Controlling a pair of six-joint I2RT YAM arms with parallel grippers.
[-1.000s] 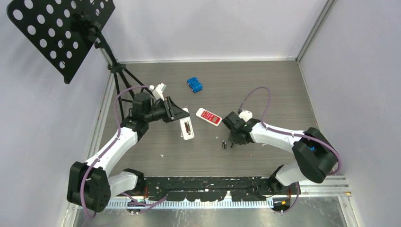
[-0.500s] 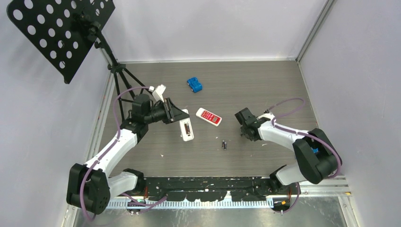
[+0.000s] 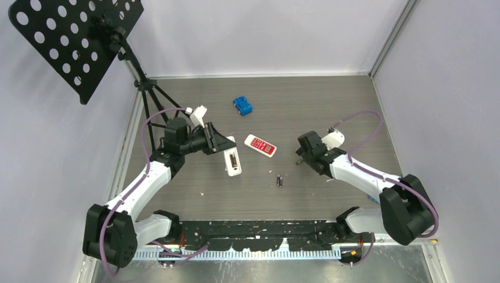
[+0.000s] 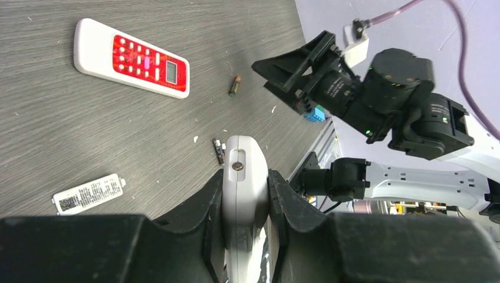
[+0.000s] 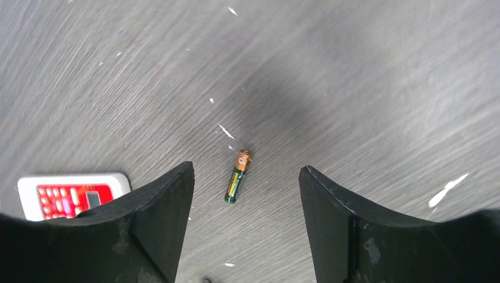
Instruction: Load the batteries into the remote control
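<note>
The green battery's copper end (image 3: 301,160) (image 5: 243,158) gets my right gripper turned around and lowered over it next, since that battery lies on the table below the open fingers.
My left gripper (image 4: 246,180) (image 3: 226,147) is shut on a white remote control (image 4: 243,171) (image 3: 233,161), gripping its front and back faces and holding it tilted above the table. A red-faced remote (image 3: 260,145) (image 4: 132,58) lies flat at mid-table. Two batteries (image 3: 279,180) (image 4: 219,150) lie side by side in front of it. A single green and copper battery (image 5: 237,177) (image 4: 234,86) lies on the table right below my right gripper (image 5: 246,170) (image 3: 301,155). That gripper hangs open above the battery without touching it.
A white labelled battery cover (image 4: 88,193) lies flat on the table near the held remote. A blue toy car (image 3: 242,105) sits at the back. A black music stand (image 3: 76,41) on a tripod fills the back left corner. Walls close in on three sides.
My right gripper has drawn back to the right, away from the pair of batteries, and has gone from shut to open. The left arm and the white remote have stayed still.
</note>
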